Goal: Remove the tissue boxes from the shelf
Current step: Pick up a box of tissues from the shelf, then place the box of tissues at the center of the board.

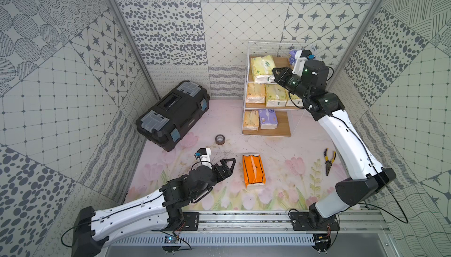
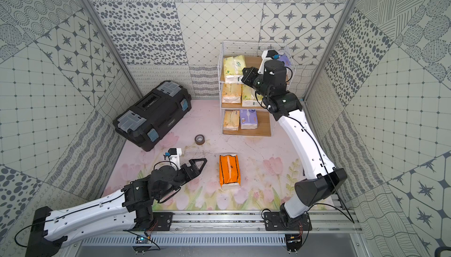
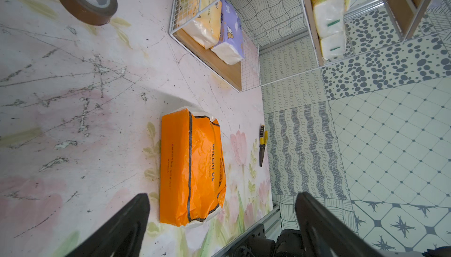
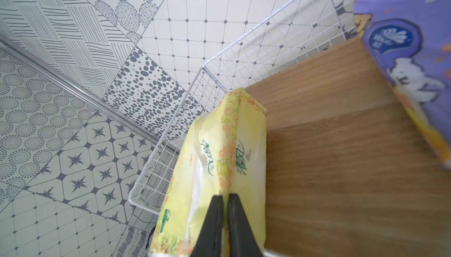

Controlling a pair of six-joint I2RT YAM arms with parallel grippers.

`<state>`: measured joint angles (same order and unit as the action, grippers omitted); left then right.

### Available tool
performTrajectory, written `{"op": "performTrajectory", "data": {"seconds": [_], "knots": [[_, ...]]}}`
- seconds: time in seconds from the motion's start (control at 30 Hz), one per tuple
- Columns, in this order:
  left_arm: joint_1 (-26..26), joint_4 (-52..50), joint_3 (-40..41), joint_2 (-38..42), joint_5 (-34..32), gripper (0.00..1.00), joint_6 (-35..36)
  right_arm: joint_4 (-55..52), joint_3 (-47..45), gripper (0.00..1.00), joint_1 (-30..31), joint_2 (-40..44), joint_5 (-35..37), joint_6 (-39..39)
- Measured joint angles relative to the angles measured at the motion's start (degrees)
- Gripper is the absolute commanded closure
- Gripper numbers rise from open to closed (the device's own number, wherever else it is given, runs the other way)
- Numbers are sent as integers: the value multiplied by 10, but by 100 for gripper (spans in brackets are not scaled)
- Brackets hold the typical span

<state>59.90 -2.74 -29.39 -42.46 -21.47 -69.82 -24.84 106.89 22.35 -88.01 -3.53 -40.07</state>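
Observation:
The tabletop beside the orange box [image 1: 253,171], toward the pliers, is bare, so I will next move my right gripper back from the shelf [image 1: 283,124] and down to release the box there.
The shelf [image 1: 283,124] stands at the back right. On its top board, my right gripper [image 4: 225,196] is shut on the raised top seam of a pale yellow-green tissue box [image 4: 212,150], which also shows in a top view [image 1: 262,69]. A purple box [image 4: 410,48] lies beside it. The middle board holds a yellow-orange box [image 1: 255,93] and two pale yellow-green ones [image 1: 274,95]; my arm partly hides the last of them. A yellow-orange box [image 1: 251,120] and a purple box [image 1: 268,119] lie on the bottom board. An orange box [image 1: 253,171] rests on the table. My left gripper [image 1: 230,166] is open and empty, just left of it.
A big black toolbox [image 1: 173,114] lies at the back left of the table. A brown tape roll [image 1: 220,139] sits between it and the shelf. Yellow-handled pliers [image 1: 329,160] lie at the right, near my right arm. The arms' metal rail [image 1: 244,219] runs along the front edge.

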Motion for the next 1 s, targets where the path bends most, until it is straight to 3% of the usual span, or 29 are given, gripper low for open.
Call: {"op": "performTrajectory", "data": {"seconds": [0.23,0.57,0.8,1.0], "knots": [[-9,66,-77,-77,25,1,13,24,-146,100,-6,145,-11,-5],[-49,187,-139,-187,108,1,17,-3,-236,100,-7,316,-40,1],[-53,201,-144,-199,121,1,16,-84,-299,100,-7,420,-38,20],[-53,172,-121,-181,107,2,8,-158,-458,100,-7,493,-14,20]]}}
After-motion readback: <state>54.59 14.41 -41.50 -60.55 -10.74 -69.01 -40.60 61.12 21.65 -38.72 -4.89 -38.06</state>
